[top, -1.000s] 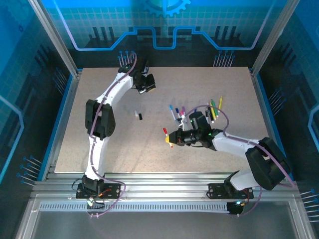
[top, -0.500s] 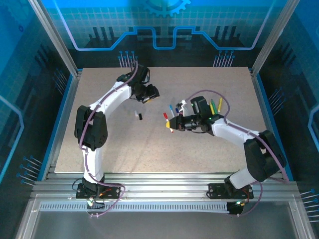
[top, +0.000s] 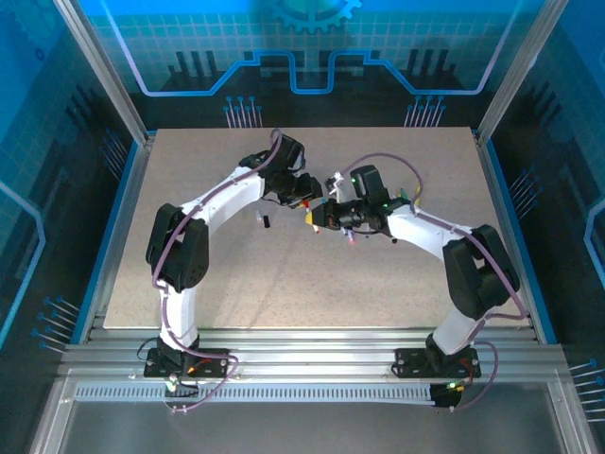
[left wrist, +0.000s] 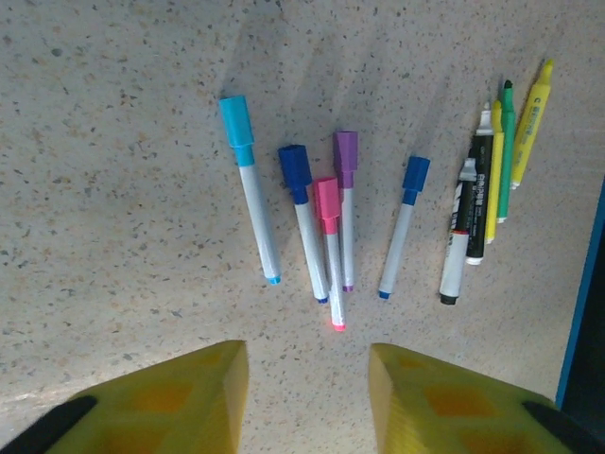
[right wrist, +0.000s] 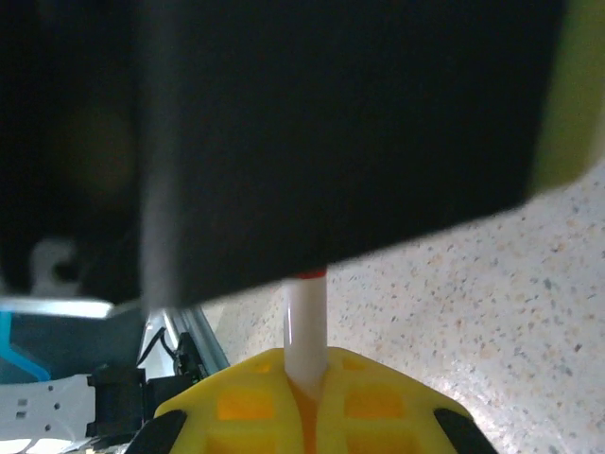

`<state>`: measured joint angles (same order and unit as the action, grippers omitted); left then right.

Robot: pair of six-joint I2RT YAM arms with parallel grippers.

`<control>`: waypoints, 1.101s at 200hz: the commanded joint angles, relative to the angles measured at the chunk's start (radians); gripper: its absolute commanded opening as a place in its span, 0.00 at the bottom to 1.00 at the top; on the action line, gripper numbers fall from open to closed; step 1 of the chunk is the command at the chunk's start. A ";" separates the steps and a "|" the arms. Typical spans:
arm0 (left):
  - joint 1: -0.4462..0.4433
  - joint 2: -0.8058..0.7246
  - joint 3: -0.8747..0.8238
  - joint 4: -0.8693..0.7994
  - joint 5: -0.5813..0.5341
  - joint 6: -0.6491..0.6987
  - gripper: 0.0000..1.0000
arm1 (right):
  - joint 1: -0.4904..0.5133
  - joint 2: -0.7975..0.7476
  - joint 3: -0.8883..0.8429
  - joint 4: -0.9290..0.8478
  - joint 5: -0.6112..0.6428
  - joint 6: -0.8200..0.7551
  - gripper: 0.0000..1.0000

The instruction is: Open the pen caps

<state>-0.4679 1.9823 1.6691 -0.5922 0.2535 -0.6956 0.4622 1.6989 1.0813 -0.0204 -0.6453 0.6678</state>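
Observation:
The right gripper draws back over the open table toward the table's near edge [top: 307, 272] next, and its closed fingers will slip off the pen. The white pen's red cap sits at my left gripper.
My right gripper [right wrist: 304, 364] is shut on a white pen [right wrist: 305, 322]. A sliver of its red cap [right wrist: 310, 274] peeks out from under the dark body of my left gripper [right wrist: 331, 123], which hides the rest. In the top view the left gripper [top: 310, 197] hangs just above and left of the right gripper [top: 322, 219]. The left gripper [left wrist: 307, 397] is open with bare table between its yellow fingers [left wrist: 198, 397]. Beyond them lie capped pens with light blue [left wrist: 236, 123], dark blue [left wrist: 295, 168], pink [left wrist: 327, 200], purple [left wrist: 346, 153] and blue [left wrist: 416, 173] caps.
A black-and-white marker [left wrist: 465, 236] lies with yellow [left wrist: 493, 170] and green [left wrist: 505, 151] highlighters to the right of the pens. Two small loose caps, white [top: 258, 217] and black [top: 267, 222], lie left of the grippers. Open tabletop [top: 284, 284] stretches toward the near edge.
Both arms have swung toward the middle back of the table and now meet there. The right gripper carried the red-capped pen up and left. The left gripper went from shut to open.

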 commanded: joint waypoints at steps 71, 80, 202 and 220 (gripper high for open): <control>0.001 -0.039 -0.018 0.030 -0.050 -0.002 0.00 | -0.013 0.018 -0.021 0.072 -0.029 0.029 0.00; 0.009 -0.028 -0.005 0.030 -0.069 -0.001 0.00 | -0.001 0.016 -0.040 0.092 -0.049 0.041 0.00; 0.071 0.185 0.443 -0.179 -0.098 0.063 0.00 | 0.201 -0.349 -0.446 0.180 -0.017 0.203 0.00; 0.063 0.122 0.346 -0.136 -0.068 0.065 0.00 | 0.149 -0.326 -0.399 0.142 -0.010 0.157 0.00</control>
<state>-0.3775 2.2089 2.1124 -0.7845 0.1642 -0.6514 0.6712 1.3502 0.6151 0.1413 -0.6209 0.8524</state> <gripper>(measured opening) 0.129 0.063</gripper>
